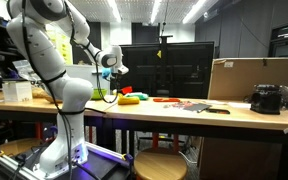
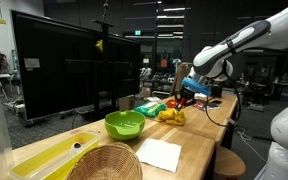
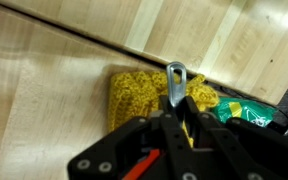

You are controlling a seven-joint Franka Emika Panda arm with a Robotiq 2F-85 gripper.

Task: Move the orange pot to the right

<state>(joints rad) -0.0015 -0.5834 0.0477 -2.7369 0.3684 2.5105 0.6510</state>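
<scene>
My gripper is to move down toward the yellow knitted cloth (image 3: 134,98) below it and let go of the silver metal handle (image 3: 175,76), as the orange pot still hangs above the cloth.
My gripper (image 3: 174,102) is shut on a silver metal handle (image 3: 175,76) with a hole at its end, which sticks out between the fingers. It hangs over a yellow knitted cloth (image 3: 134,95) on the wooden table (image 3: 44,90). In an exterior view the gripper (image 2: 189,88) is raised above the table with an orange shape, the orange pot (image 2: 185,97), just under it, above the yellow cloth (image 2: 171,116). The pot's body is hidden in the wrist view. In an exterior view the gripper (image 1: 110,68) hovers above the table's left part.
A green bowl (image 2: 124,124), a wicker basket (image 2: 104,163), a white napkin (image 2: 159,155) and a yellow tray (image 2: 44,155) lie along the table. A green packet (image 3: 246,112) lies beside the cloth. A cardboard box (image 1: 249,78) and a black device (image 1: 269,98) stand farther along.
</scene>
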